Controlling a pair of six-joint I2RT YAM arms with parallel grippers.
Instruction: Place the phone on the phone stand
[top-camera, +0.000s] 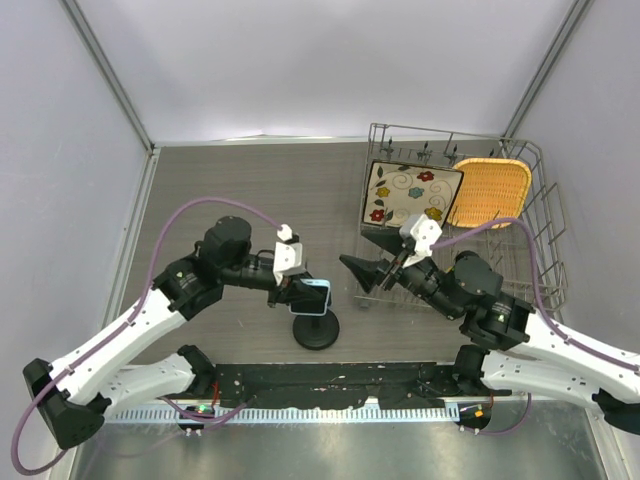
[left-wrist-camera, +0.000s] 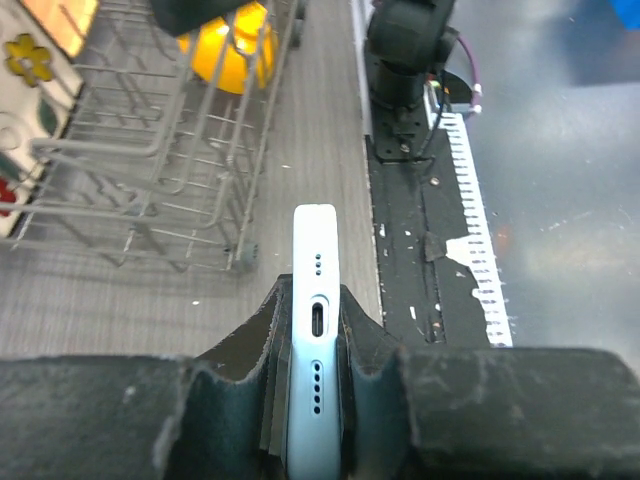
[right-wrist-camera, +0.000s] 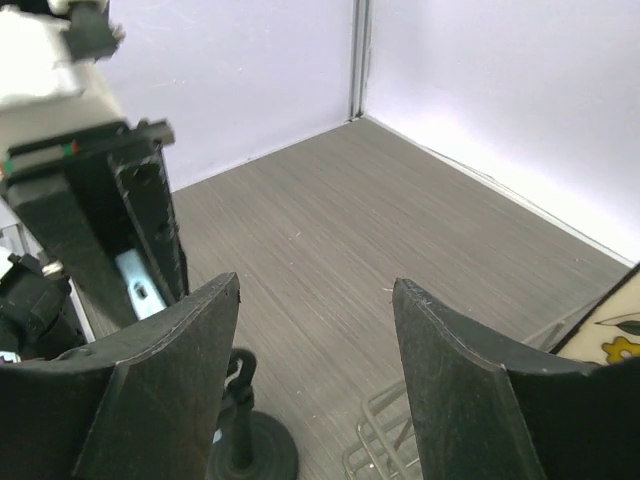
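Note:
My left gripper moves down, back and to the right in the top view onto the phone (top-camera: 312, 297) stand next. It then releases the phone, which will rest on the stand.
My left gripper (top-camera: 300, 290) is shut on the phone (top-camera: 312, 297), a pale blue slab held on edge just above the phone stand (top-camera: 316, 332), a black disc base with a thin stem. In the left wrist view the phone (left-wrist-camera: 315, 330) stands edge-on between the pads, charging port facing the camera. My right gripper (top-camera: 365, 268) is open and empty, just right of the stand. In the right wrist view its gripper (right-wrist-camera: 315, 300) frames bare table, with the stand's stem and base (right-wrist-camera: 245, 445) at lower left and the phone's blue edge (right-wrist-camera: 140, 287) inside the left gripper.
A wire dish rack (top-camera: 545, 235) stands at the right rear, holding a flowered tile (top-camera: 410, 193) and an orange tray (top-camera: 490, 190). It also shows in the left wrist view (left-wrist-camera: 150, 170). A black mounting plate (top-camera: 330, 385) runs along the near edge.

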